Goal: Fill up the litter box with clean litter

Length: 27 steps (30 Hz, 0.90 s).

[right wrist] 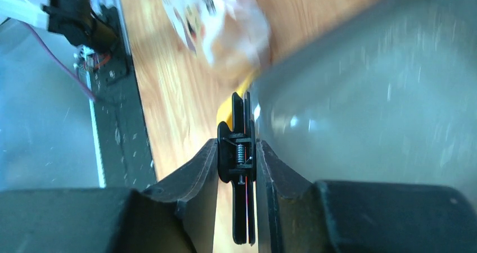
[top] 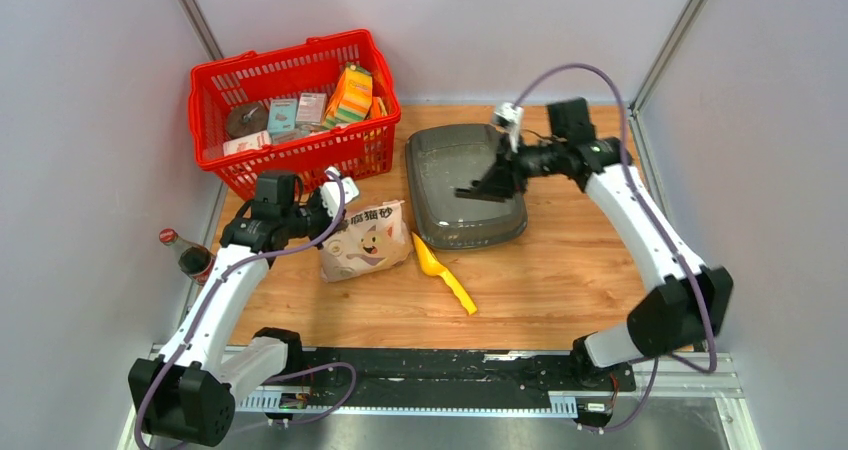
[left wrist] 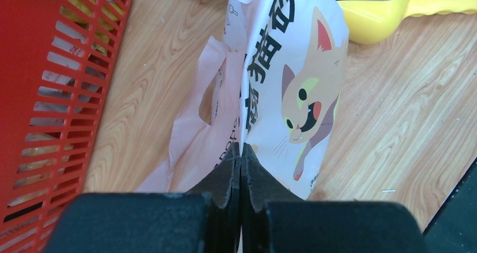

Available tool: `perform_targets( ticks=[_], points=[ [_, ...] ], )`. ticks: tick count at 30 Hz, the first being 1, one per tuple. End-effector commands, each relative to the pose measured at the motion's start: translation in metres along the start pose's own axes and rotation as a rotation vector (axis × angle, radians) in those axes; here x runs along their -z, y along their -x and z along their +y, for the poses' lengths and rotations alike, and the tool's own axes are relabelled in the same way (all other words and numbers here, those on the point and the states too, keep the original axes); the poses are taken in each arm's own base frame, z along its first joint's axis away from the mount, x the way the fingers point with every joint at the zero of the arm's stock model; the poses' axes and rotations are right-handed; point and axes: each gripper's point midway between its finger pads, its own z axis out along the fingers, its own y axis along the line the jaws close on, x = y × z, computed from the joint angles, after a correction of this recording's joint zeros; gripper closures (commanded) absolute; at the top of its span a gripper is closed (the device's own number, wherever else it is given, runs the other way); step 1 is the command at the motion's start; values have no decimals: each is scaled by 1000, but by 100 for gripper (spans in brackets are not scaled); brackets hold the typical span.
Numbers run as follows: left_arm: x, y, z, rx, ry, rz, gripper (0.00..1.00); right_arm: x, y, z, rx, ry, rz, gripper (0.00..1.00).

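The bare tabletop is below my right gripper, to its right in the top view. My right gripper will next go down back past the litter box (top: pixel 445 170) to let go of the tool.
The dark grey litter box (top: pixel 445 170) lies on the wooden table right of centre; no litter shows in it. It fills the right of the right wrist view (right wrist: pixel 365 84). The beige paper bag with the cartoon cat (top: pixel 365 240) lies left of it. My left gripper (top: pixel 338 215) is shut on the bag's edge (left wrist: pixel 292 67), its jaws pressed on the paper (left wrist: pixel 241 152). My right gripper (top: pixel 492 182) hovers over the litter box, shut (right wrist: pixel 237 146) on a flat black tool with a small spring (right wrist: pixel 241 168). The clean litter is hidden. The yellow scoop (top: pixel 443 272) lies in front of the box.
A red mesh basket (top: pixel 280 60) with several packets stands at the back left, close beside the bag (left wrist: pixel 45 95). A cola bottle (top: pixel 185 252) stands at the left table edge. The scoop's bowl shows past the bag (left wrist: pixel 382 14). Grey walls enclose the table.
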Motion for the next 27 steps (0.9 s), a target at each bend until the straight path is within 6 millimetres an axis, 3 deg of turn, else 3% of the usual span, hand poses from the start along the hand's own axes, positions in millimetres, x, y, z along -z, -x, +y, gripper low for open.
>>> perform_targets(
  ticks=[1,5,6,8,9,12,15,17,21,25,27],
  points=[
    [9,53,18,-84,45,-159,100,43,-77,32,-267,-17,85,100],
    [8,52,18,-70,43,-153,100,51,-124,59,-403,2,132,100],
    [7,51,18,-67,40,-149,100,48,-142,62,-455,18,160,100],
    [6,49,18,-61,34,-141,100,46,-160,60,-522,14,194,100],
    [4,47,18,-57,28,-133,100,46,-166,47,-568,-21,221,100],
    [4,48,20,-60,24,-122,100,48,-166,33,-668,2,172,100],
    [4,51,27,-76,40,-113,100,54,-179,18,-766,9,188,100],
    [5,54,30,-85,49,-115,100,60,-194,4,-871,5,201,100],
    [8,54,30,-85,55,-109,100,92,-216,-33,-1054,-95,113,100],
    [9,50,30,-103,59,-92,100,100,-254,-59,-1183,-238,168,98],
    [8,48,30,-107,55,-81,100,98,-271,-62,-1272,-279,206,97]
  ],
)
